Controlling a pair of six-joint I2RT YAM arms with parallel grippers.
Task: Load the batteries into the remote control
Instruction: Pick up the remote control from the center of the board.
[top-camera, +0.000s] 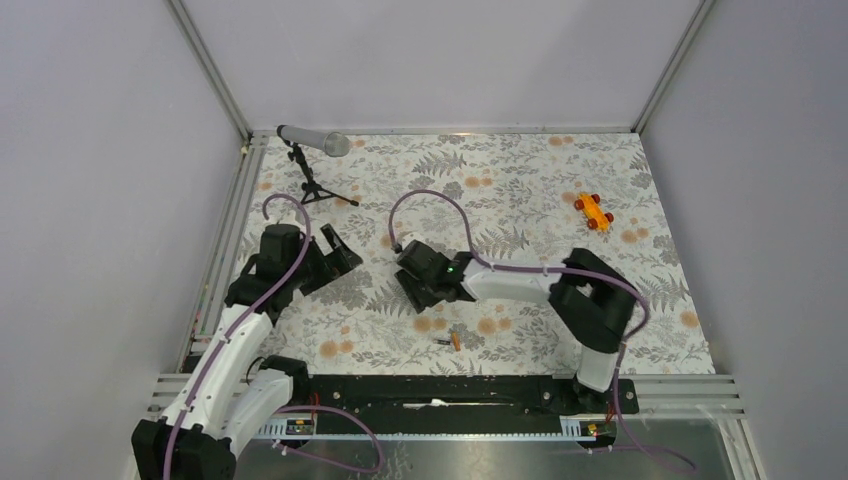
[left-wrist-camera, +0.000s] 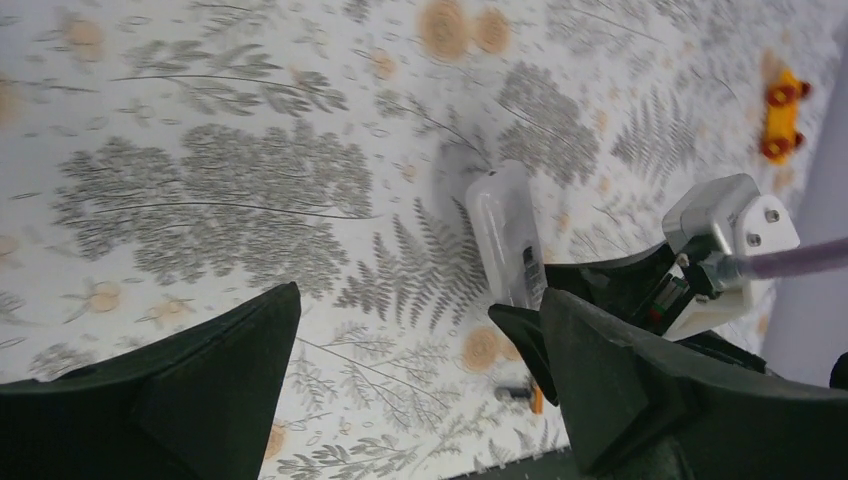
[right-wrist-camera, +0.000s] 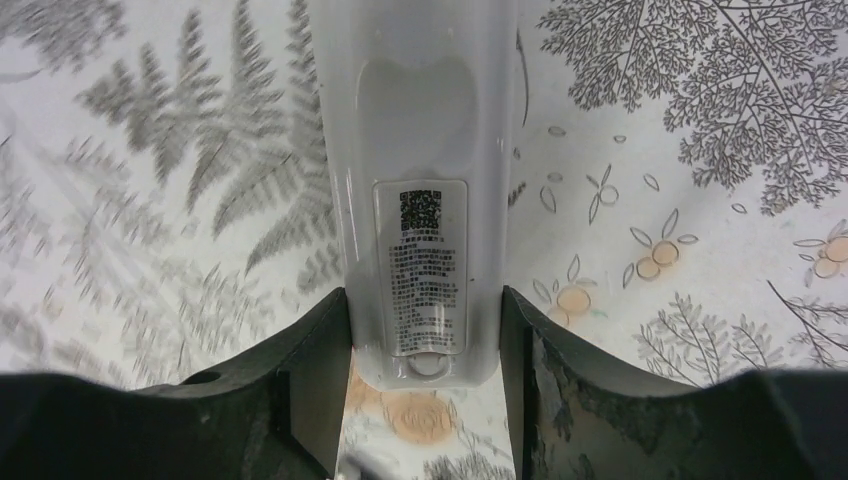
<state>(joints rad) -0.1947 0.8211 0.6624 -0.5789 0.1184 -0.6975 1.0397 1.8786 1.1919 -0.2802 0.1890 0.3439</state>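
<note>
The remote's loose end (left-wrist-camera: 501, 190) is bare and lies ahead of my left gripper on the right in its wrist view, so my gripper will go to that side onto it.
My right gripper (top-camera: 416, 288) is shut on the near end of the white remote control (right-wrist-camera: 420, 200), one finger on each long side. Its face with a printed label and a closed cover points at the wrist camera. The left wrist view shows the remote (left-wrist-camera: 505, 232) sticking out of the right fingers over the table. The two batteries (top-camera: 449, 341) lie together on the table near the front edge, right of and in front of the right gripper; they also show in the left wrist view (left-wrist-camera: 524, 394). My left gripper (top-camera: 336, 258) is open and empty, left of the remote.
A grey microphone (top-camera: 315, 142) on a black tripod stands at the back left. An orange toy car (top-camera: 594, 211) with red wheels sits at the back right, and also shows in the left wrist view (left-wrist-camera: 780, 115). A black rail (top-camera: 440, 390) runs along the table's front edge.
</note>
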